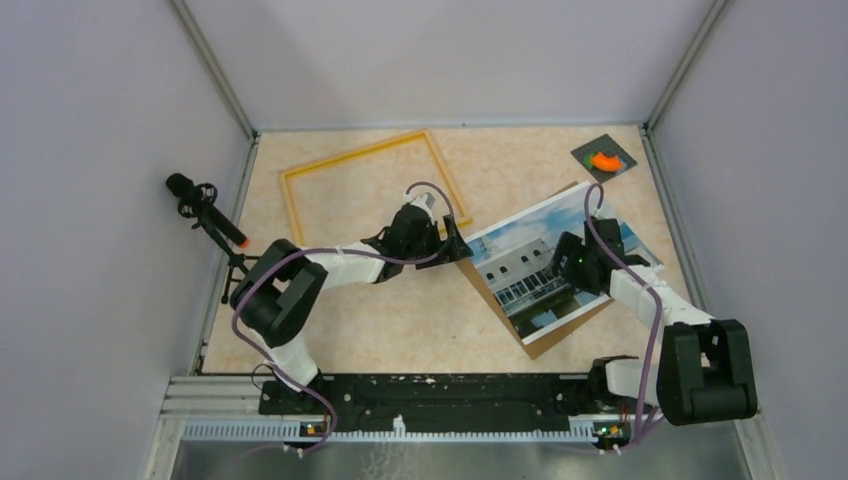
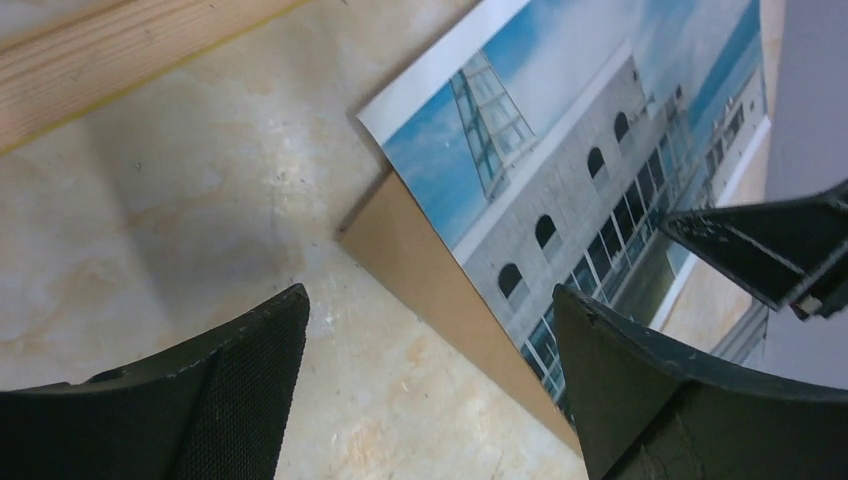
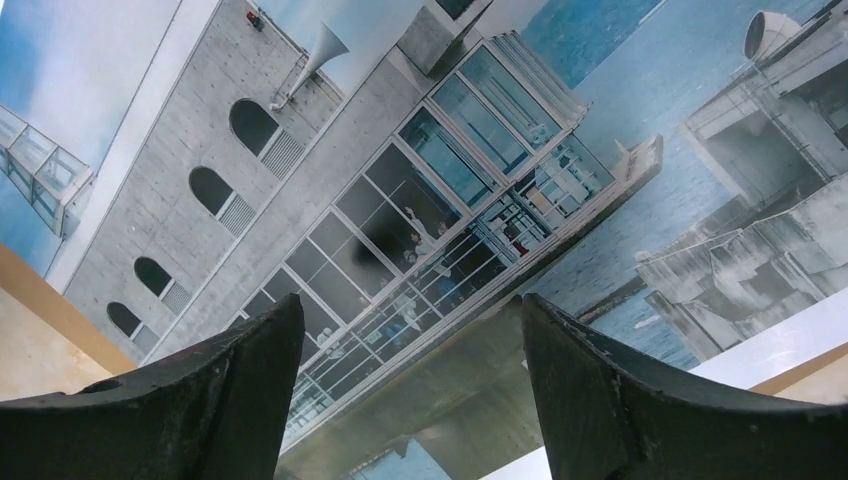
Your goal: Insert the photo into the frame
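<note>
The left gripper moves outward next, to the right in the top view, onto the photo's frame-side corner that juts past the board, and closes.
The photo [image 1: 530, 260], a white building under blue sky, lies tilted on the brown backing board [image 1: 555, 335] at the centre right. The yellow frame [image 1: 360, 152] lies flat at the back left, with nothing inside it. My left gripper [image 1: 455, 245] is open, low at the photo's left corner; in the left wrist view [image 2: 430, 330] its jaws straddle the board's edge [image 2: 420, 260], beside the photo [image 2: 580, 130]. My right gripper [image 1: 570, 262] is open over the middle of the photo. In the right wrist view [image 3: 410, 340] the photo [image 3: 450, 150] fills the picture.
A grey pad with an orange object [image 1: 603, 158] sits at the back right corner. A black stand with an orange-tipped rod [image 1: 205, 215] stands at the left wall. The frame's wooden edge [image 2: 100, 50] shows near my left gripper. Walls enclose the table.
</note>
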You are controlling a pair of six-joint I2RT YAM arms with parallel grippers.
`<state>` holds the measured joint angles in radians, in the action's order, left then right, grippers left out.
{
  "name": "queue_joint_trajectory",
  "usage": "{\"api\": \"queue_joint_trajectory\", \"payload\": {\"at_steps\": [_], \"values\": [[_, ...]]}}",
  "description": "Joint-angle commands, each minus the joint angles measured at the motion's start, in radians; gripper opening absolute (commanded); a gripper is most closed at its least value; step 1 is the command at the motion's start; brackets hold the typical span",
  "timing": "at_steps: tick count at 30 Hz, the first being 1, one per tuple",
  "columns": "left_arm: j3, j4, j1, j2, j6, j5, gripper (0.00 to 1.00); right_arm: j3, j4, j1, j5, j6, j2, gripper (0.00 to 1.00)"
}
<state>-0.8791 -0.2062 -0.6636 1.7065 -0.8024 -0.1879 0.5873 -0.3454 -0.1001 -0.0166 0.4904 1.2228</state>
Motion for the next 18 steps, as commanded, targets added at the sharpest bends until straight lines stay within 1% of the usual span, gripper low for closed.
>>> {"api": "queue_joint_trajectory", "payload": {"at_steps": [1,5,11,14,18], "values": [[-0.035,-0.16,-0.02,0.069,-0.074,0.117,0.93,-0.019,0.093,0.018,-0.008,0.018,-0.037,0.78],[-0.054,-0.194,-0.034,0.133,-0.072,0.159,0.92,-0.05,0.123,0.019,-0.013,0.032,-0.019,0.77],[-0.08,-0.214,-0.037,0.185,-0.086,0.177,0.88,-0.072,0.136,0.018,-0.006,0.025,-0.005,0.77],[-0.092,-0.235,-0.036,0.212,-0.118,0.116,0.84,-0.073,0.135,0.019,-0.004,0.022,-0.008,0.77],[-0.075,-0.298,-0.03,0.231,-0.212,0.023,0.8,-0.075,0.141,0.018,-0.017,0.023,-0.011,0.77]]}}
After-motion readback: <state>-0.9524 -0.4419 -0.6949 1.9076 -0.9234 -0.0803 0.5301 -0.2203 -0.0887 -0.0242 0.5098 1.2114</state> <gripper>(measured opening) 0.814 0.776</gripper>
